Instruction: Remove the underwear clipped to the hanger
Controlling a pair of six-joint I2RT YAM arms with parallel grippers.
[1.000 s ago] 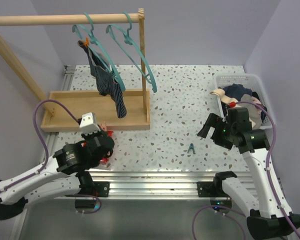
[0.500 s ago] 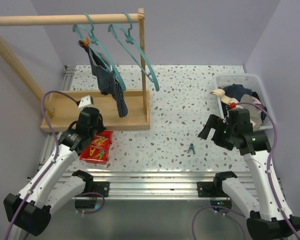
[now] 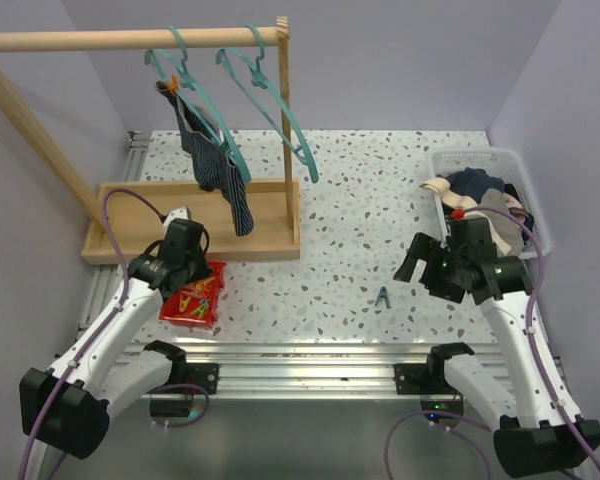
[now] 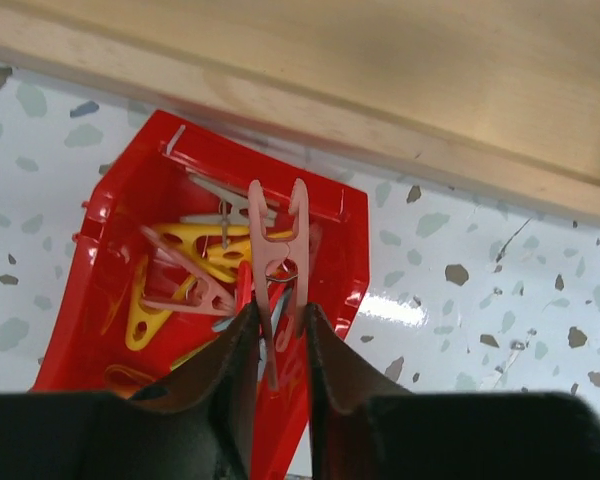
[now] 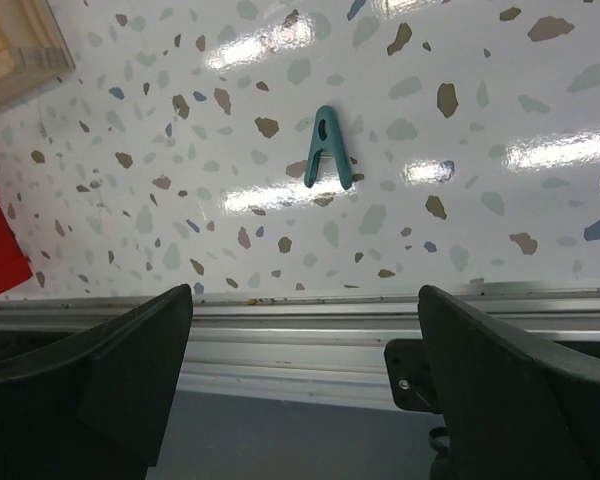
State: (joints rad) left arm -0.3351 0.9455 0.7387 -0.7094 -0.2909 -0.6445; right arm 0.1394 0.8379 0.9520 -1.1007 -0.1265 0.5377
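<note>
My right gripper first shifts to the left in the top view next, to get down over the teal peg (image 3: 383, 297) (image 5: 328, 150) alone on the tabletop outside the red bin.
The dark navy striped underwear (image 3: 215, 160) hangs from the left teal hanger (image 3: 202, 105), held at its top by an orange peg (image 3: 169, 85). The right teal hanger (image 3: 280, 110) is bare. Grey-beige cloth (image 3: 498, 215) lies in the white basket (image 3: 525, 185). My left gripper (image 3: 193, 272) (image 4: 277, 322) is shut on a pink clothespin (image 4: 278, 235) over the red bin (image 3: 172, 310) (image 4: 355, 235) of pegs. My right gripper (image 3: 412, 258) (image 5: 305, 295) is open and empty above the table, near a teal peg (image 3: 382, 297) (image 5: 327, 148).
The wooden rack's base tray (image 3: 270, 215) stands just behind the red bin, its post (image 3: 285, 120) beside the bare hanger. The basket holds several cloth pieces at the right edge. A metal rail (image 3: 310, 350) runs along the table front.
My left arm swung back from the table front and now holds the pink clothespin over the red bin. The right arm has hardly moved.
</note>
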